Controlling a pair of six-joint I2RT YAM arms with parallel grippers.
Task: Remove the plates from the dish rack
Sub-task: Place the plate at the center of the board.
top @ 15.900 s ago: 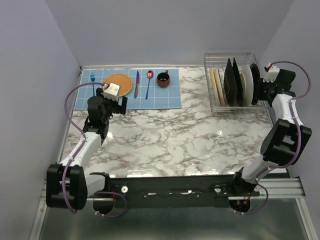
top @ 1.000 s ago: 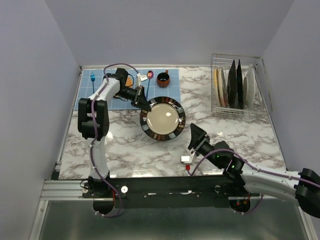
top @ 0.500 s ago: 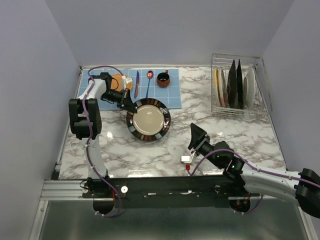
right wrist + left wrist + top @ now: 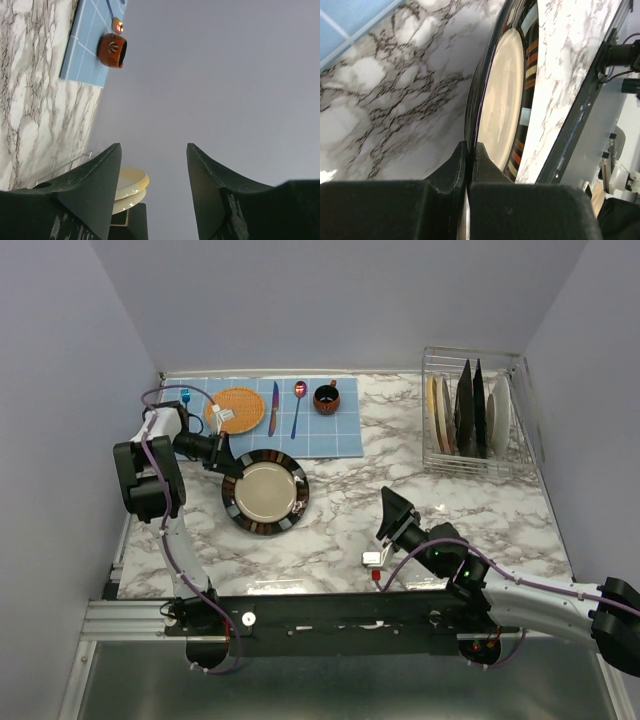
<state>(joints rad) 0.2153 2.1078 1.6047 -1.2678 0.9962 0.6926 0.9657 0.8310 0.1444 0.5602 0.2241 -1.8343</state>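
Note:
Next, my left gripper will draw back and down to release the plate, since the clear marble lies below this gripper and back from the blue mat.
A round plate [image 4: 265,491] with a black rim and beige centre hangs low over the marble, just in front of the blue mat. My left gripper [image 4: 222,462] is shut on its left rim. In the left wrist view the pads pinch the rim of the plate [image 4: 505,100] at the gripper [image 4: 470,150]. The dish rack [image 4: 522,430] stands at the back right with several plates [image 4: 468,410] upright in it. My right gripper [image 4: 392,510] is open and empty, low over the table's near middle. The right wrist view looks past the gripper [image 4: 154,150] to two cream-yellow plates [image 4: 131,182].
A blue placemat [image 4: 340,435] at the back left carries an orange woven disc [image 4: 238,410], a knife [image 4: 273,408], a spoon [image 4: 298,405] and a brown mug [image 4: 326,398]. Walls close in the left, back and right. The right arm lies along the near edge.
My left arm has carried the black-rimmed plate to the left and a little nearer, folding back towards the left wall. The right arm has moved from the dish rack to the table's near middle.

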